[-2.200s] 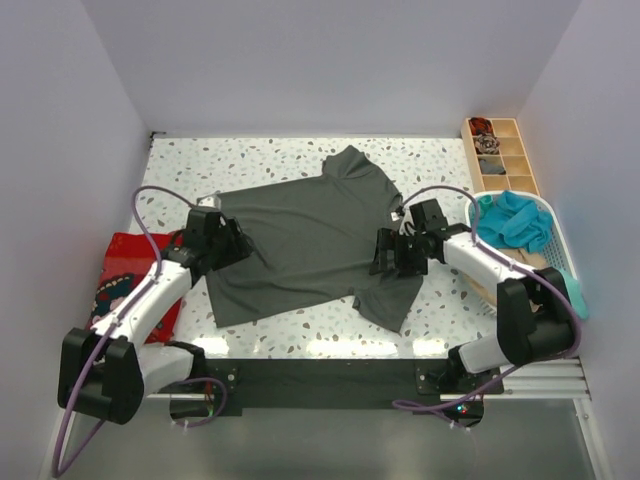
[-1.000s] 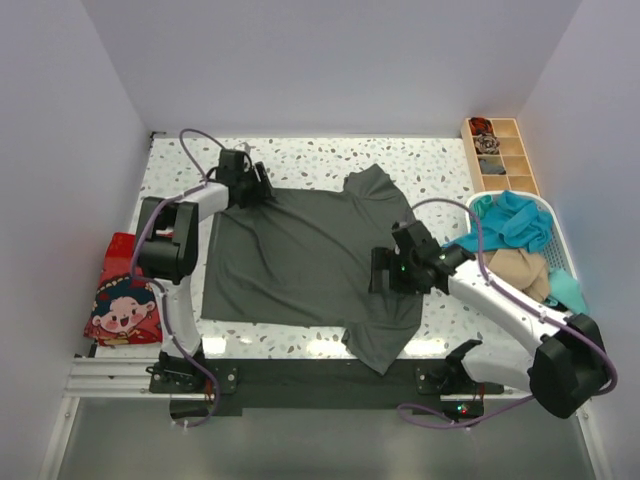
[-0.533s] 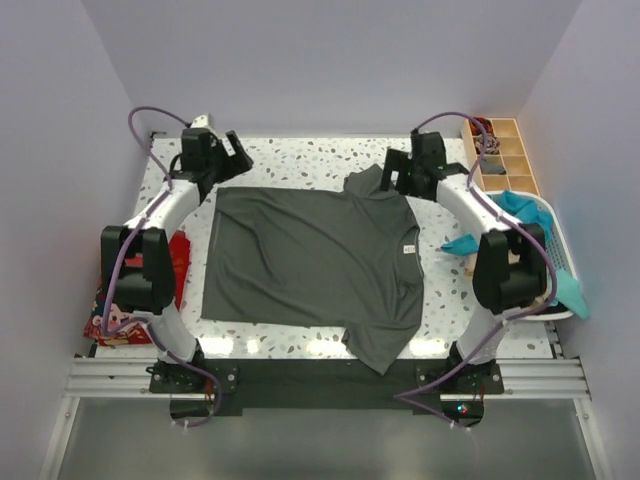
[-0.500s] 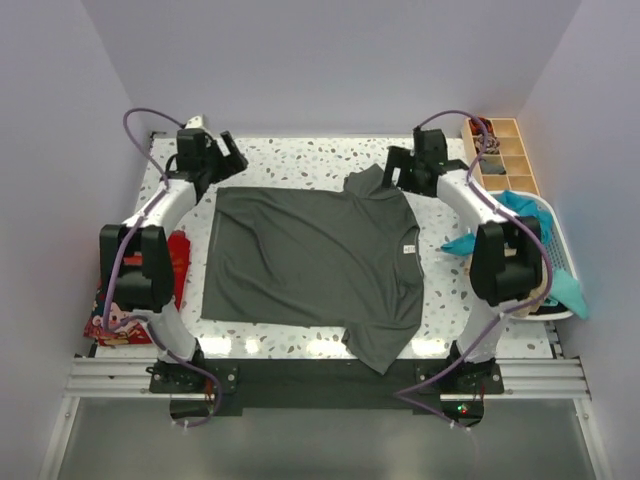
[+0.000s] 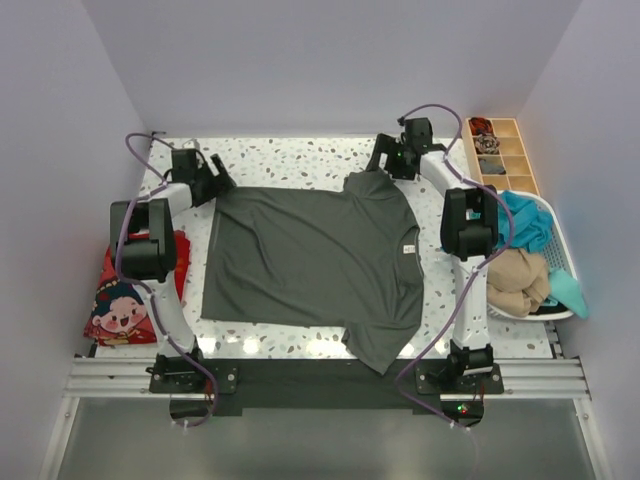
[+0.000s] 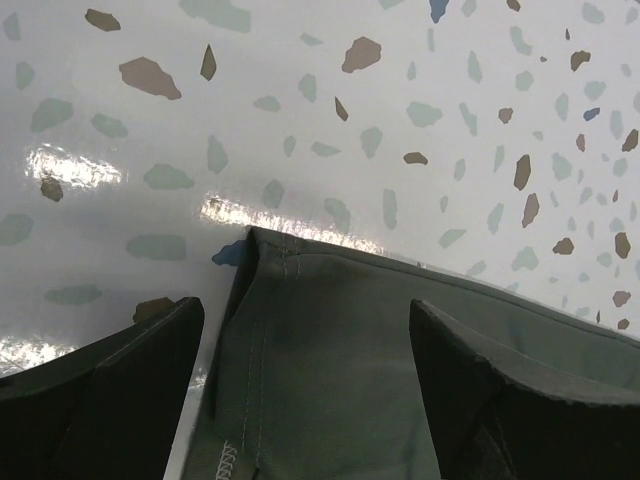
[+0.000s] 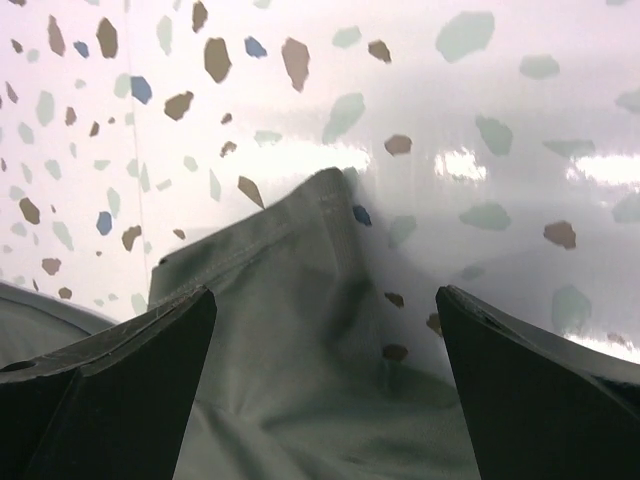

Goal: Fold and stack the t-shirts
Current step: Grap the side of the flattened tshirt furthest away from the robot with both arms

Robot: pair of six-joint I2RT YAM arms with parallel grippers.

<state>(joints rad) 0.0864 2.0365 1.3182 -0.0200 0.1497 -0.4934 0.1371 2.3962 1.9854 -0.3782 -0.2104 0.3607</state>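
The shirt's far hem corner lies just below my left gripper, between its open fingers, so the gripper moves down slightly onto it next and closes.
A plain dark grey-green t-shirt lies spread flat in the middle of the table, its hem to the left. My left gripper is open at the shirt's far left corner. In the left wrist view that corner lies between the open fingers. My right gripper is open at the far sleeve. In the right wrist view the sleeve's tip lies between the open fingers. A folded red t-shirt with a cartoon face lies at the table's left edge. Teal and tan shirts sit in the basket.
A white plastic basket stands at the right edge. A wooden compartment tray with small items stands at the far right corner. Grey walls close in the table on three sides. Speckled tabletop shows beyond the shirt.
The grey-green shirt went from skewed and rumpled to spread flat. Both arms moved from its sides to its far corners, and they came down to the shirt there in the last half second.
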